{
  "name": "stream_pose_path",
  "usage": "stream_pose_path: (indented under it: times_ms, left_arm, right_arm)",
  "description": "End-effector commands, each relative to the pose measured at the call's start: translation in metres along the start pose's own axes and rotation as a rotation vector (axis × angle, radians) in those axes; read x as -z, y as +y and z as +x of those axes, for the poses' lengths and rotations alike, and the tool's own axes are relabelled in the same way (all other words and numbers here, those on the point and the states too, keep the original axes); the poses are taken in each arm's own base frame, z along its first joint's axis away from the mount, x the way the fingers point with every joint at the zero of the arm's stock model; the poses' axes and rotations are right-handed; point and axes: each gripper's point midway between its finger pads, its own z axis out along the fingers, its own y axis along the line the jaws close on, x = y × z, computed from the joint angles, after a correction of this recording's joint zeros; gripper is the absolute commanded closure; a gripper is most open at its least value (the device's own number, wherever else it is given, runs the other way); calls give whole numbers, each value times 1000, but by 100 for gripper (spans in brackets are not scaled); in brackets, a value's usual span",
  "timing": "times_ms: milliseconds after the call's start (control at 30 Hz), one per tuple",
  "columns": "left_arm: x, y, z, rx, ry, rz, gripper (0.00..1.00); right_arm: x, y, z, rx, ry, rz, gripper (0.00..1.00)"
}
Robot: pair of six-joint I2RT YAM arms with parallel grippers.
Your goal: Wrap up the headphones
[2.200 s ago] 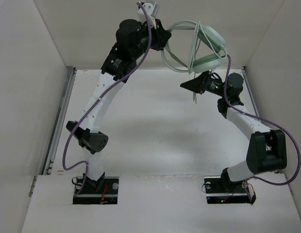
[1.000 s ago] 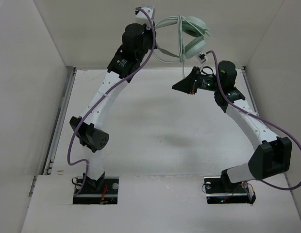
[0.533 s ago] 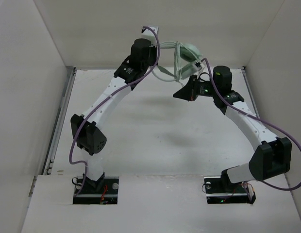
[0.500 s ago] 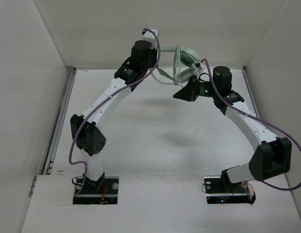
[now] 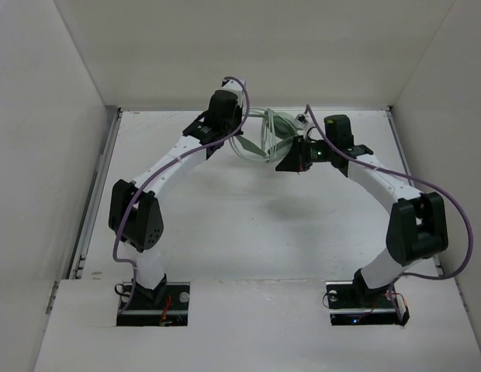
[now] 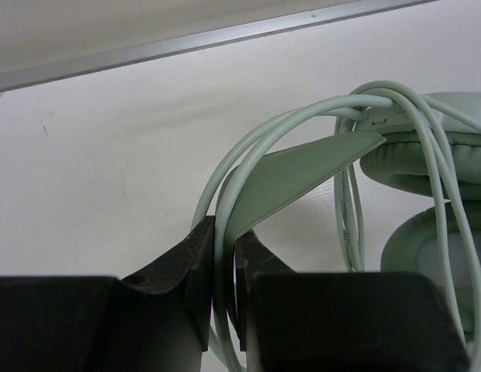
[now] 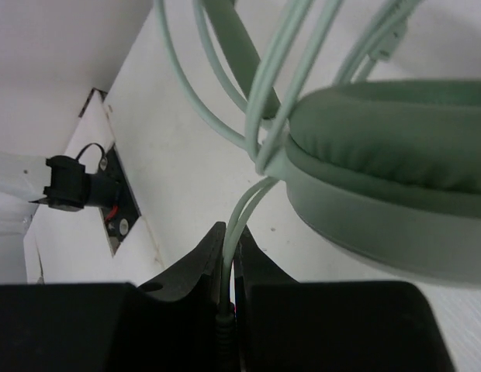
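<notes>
The looped headphones still hang above the table between both grippers. My right gripper needs to move down toward the white tabletop and release the end of the cable.
The pale mint-green headphones (image 5: 273,130) hang low over the far middle of the table, between both grippers. My left gripper (image 5: 242,133) is shut on the thin headband (image 6: 295,174) together with a strand of cable. The pale cable (image 6: 427,155) runs in several loops over the headband and ear cups (image 6: 427,163). My right gripper (image 5: 285,163) is shut on the cable's end (image 7: 229,256), just below an ear cup (image 7: 396,163). The cable's plug sits between the right fingers.
The white table (image 5: 248,225) has a metal rail (image 5: 97,186) along its left edge and white walls on three sides. The arm bases (image 5: 155,298) stand at the near edge. A purple arm cable (image 5: 458,232) loops out on the right.
Both arms have come down and nearer, bringing the headphones from high up by the back wall to just above the table. Both grips held.
</notes>
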Motion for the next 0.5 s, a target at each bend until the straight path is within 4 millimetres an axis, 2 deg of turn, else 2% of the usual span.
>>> stream_pose_path:
  times_ms: [0, 200, 467]
  left_arm:
    - [4, -1, -32, 103, -124, 43, 98]
    - [-15, -3, -2, 84, -76, 43, 98]
    - [-29, -2, 28, 64, -15, 44, 98]
  right_arm:
    - [-5, -6, -5, 74, 36, 10, 92]
    - [-23, -22, 21, 61, 111, 24, 91]
    - [-25, -48, 33, 17, 127, 93, 92]
